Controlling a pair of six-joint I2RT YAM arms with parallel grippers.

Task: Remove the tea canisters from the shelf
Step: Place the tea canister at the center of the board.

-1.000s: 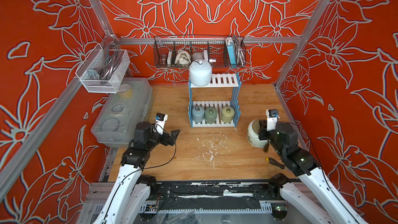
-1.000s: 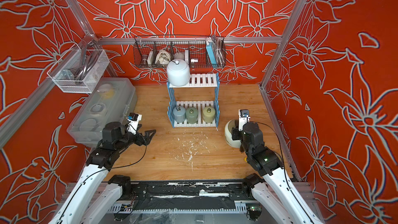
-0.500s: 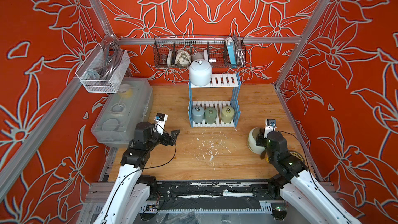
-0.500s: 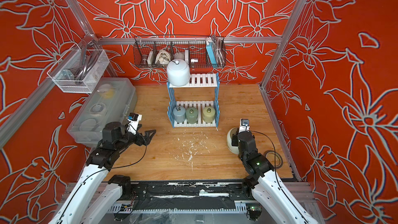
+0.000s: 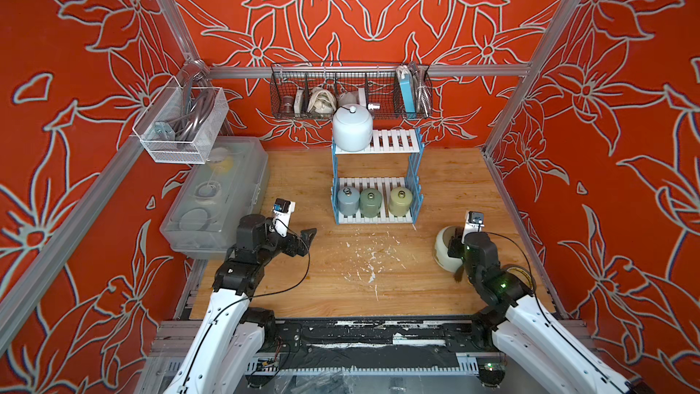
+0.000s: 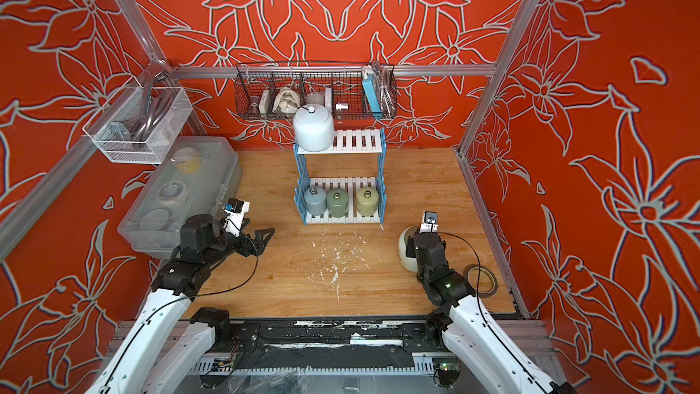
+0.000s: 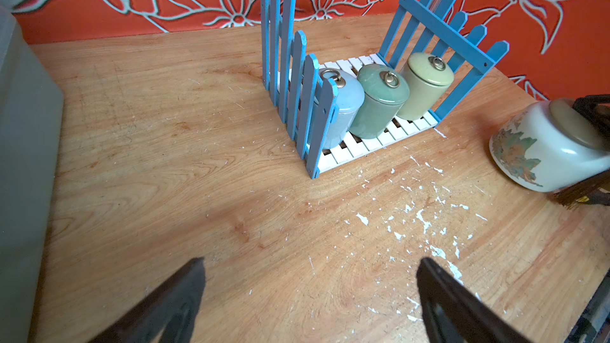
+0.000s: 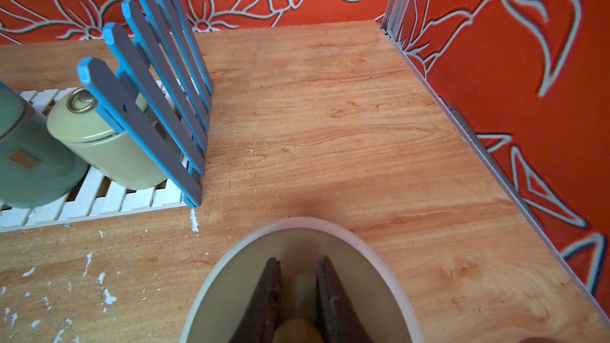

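Next, my right gripper lowers the tilted cream canister onto the bare wood below and lets go of the knob. The canister is clear of the shelf (image 5: 394,142).
The shelf (image 5: 394,142) (image 6: 358,142) stands at the back middle of the wooden table. A pale blue-white canister (image 5: 352,128) sits on its top board. Grey-blue (image 5: 348,199), green (image 5: 370,202) and olive (image 5: 400,199) canisters stand in a row on the lower board. The cream leaf-painted canister (image 5: 442,250) (image 7: 541,156) is off the shelf at the right, tilted and low by the table. My right gripper (image 8: 297,263) is shut on its lid knob. My left gripper (image 5: 307,236) (image 7: 312,263) hangs open over bare wood at the left, holding nothing.
A black wire basket (image 5: 348,92) hangs on the back wall above the shelf. A white mesh basket (image 5: 178,126) hangs on the left wall over a clear plastic box (image 5: 216,198). A tape roll (image 6: 482,278) lies near the right wall. White flecks (image 5: 369,259) dot the table.
My right arm has drawn the cream canister toward the table's front edge and lower. The left arm has not moved.
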